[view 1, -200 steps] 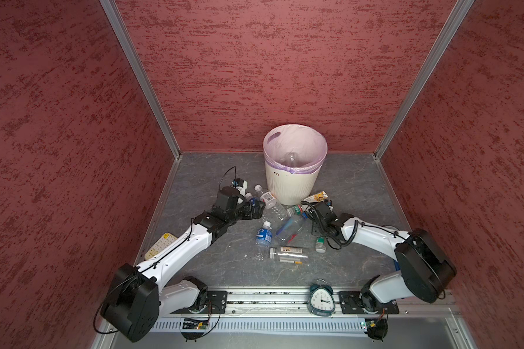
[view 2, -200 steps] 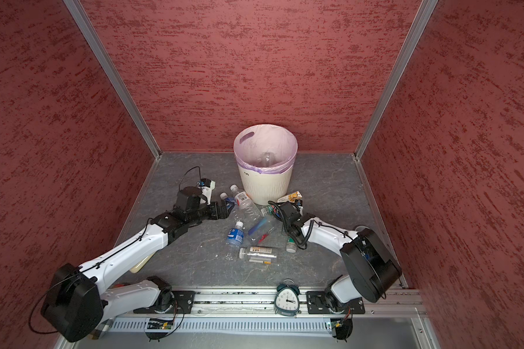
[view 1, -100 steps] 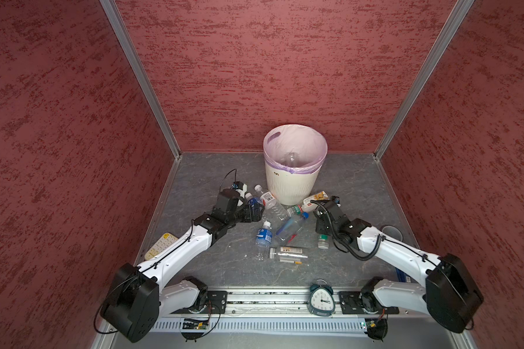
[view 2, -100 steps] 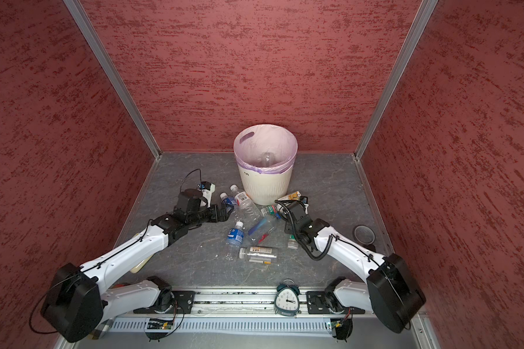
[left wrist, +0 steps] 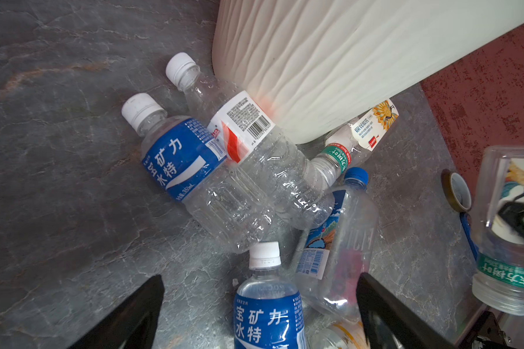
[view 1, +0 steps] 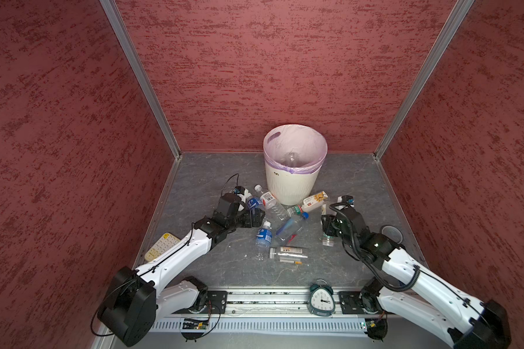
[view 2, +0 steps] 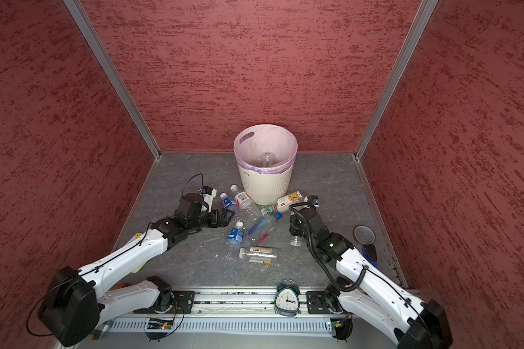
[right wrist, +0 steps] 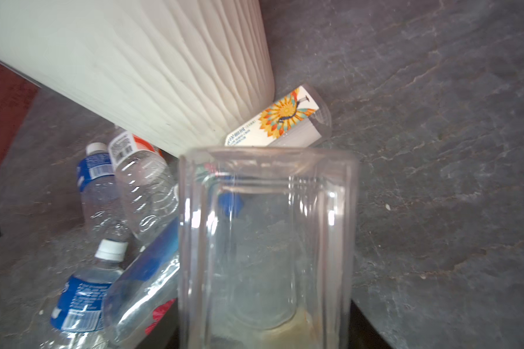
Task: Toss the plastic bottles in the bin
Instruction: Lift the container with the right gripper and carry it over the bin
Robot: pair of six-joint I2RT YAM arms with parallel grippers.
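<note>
Next, the right gripper rises outward over the bin's opening (view 1: 296,147) and lets go of the clear square bottle (view 1: 327,238), since that opening lies outward of and above the gripper.
The cream ribbed bin (view 1: 294,187) (view 2: 265,187) with its lilac liner stands at the back, one clear bottle (view 1: 291,157) inside. Several plastic bottles lie in front of it: a red-white labelled one (view 1: 271,202) (left wrist: 254,145), a blue-labelled one (view 1: 263,235) (left wrist: 266,317), a white-orange one (view 1: 315,201) (right wrist: 285,121). My left gripper (view 1: 256,216) (left wrist: 259,302) is open, its fingers either side of the blue-labelled bottle. My right gripper (view 1: 328,225) (right wrist: 263,332) is shut on a clear square bottle (view 1: 327,238) (right wrist: 266,241) (left wrist: 505,272), held off the floor, neck down.
A teal alarm clock (view 1: 322,299) stands on the front rail. A cream keypad (view 1: 161,246) lies by the left wall under my left arm. A tape roll (view 2: 364,234) and a blue item (view 2: 371,256) lie near the right wall.
My right arm has risen, and its gripper has lifted the clear bottle. The left gripper has hardly moved.
</note>
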